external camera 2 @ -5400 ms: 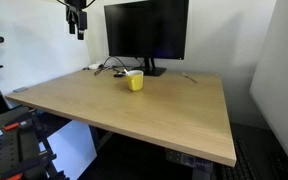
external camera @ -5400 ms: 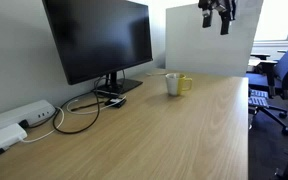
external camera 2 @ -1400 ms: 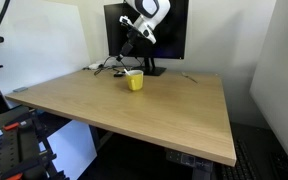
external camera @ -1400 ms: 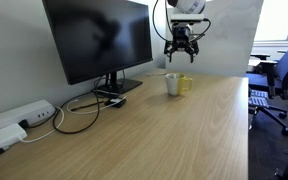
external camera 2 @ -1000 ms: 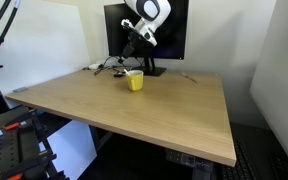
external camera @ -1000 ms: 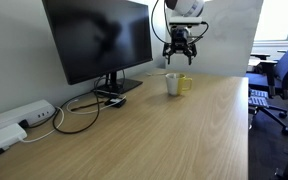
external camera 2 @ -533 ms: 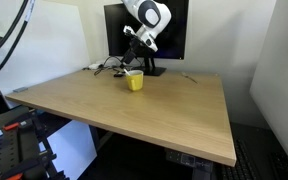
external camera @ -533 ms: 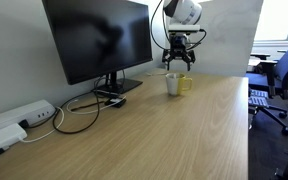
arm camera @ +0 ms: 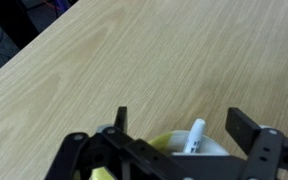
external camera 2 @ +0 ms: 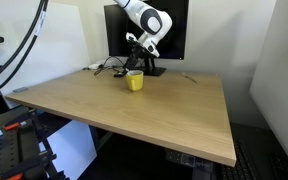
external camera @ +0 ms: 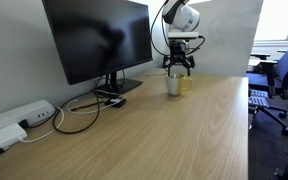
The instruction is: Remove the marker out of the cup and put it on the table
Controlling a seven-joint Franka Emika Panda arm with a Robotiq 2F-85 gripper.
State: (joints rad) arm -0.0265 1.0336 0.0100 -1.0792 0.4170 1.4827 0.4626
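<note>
The top end of the marker is already between my gripper's open fingers. Next, my gripper should go down a little toward the cup and close its fingers around the marker's top.
The cup, pale grey-white with a yellow side, stands on the wood-grain table near the monitor; it also shows in an exterior view. The marker, a pale stick, leans inside the cup in the wrist view. My gripper hangs just above the cup, open, with its fingers on either side of the marker's top and not touching it. It shows in the wrist view and in an exterior view.
A large black monitor stands behind the cup, with black cables and a white power strip beside its foot. An office chair stands past the table's end. A small object lies on the table.
My gripper has come down from high at the back to just above the cup's rim. The cup and marker have not moved.
</note>
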